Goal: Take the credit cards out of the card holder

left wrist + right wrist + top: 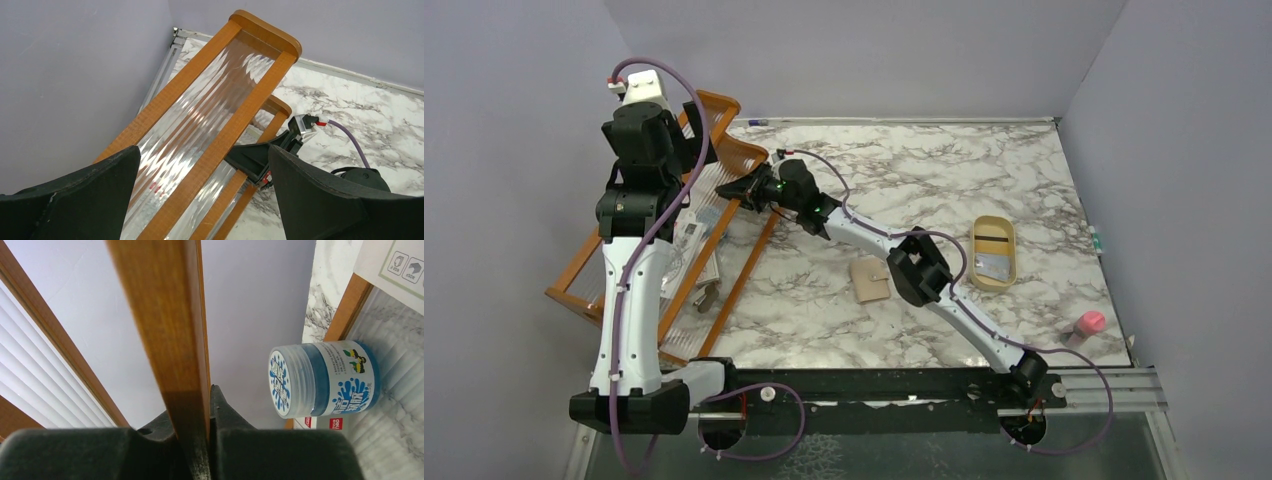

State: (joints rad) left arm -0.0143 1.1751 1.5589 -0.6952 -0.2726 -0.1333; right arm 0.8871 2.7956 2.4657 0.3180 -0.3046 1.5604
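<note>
The right gripper swings toward the right in the top view and outward to the bare far tabletop next, releasing the bar, since the frame point(165, 315) stands crooked.
The card holder point(870, 280) is a flat tan piece lying shut on the marble table near the middle, with no gripper near it. A greyish flat piece with a dark band, apparently one of the credit cards point(992, 262), lies in the oval tan tray point(1012, 250) to its right. My right gripper point(742, 187) point(200, 440) reaches to the far left and is shut on a rail of the orange wooden frame point(165, 315). High above that frame's upper end my left gripper point(204, 149) hangs open with nothing between its fingers.
The wooden frame point(724, 105) with ribbed clear shelves leans tilted at the left edge. White printed packets point(694, 232) and a blue-and-white jar point(325, 380) lie on its shelves. A pink-capped item point(1088, 322) stands at the front right. Walls close in the back and both sides.
</note>
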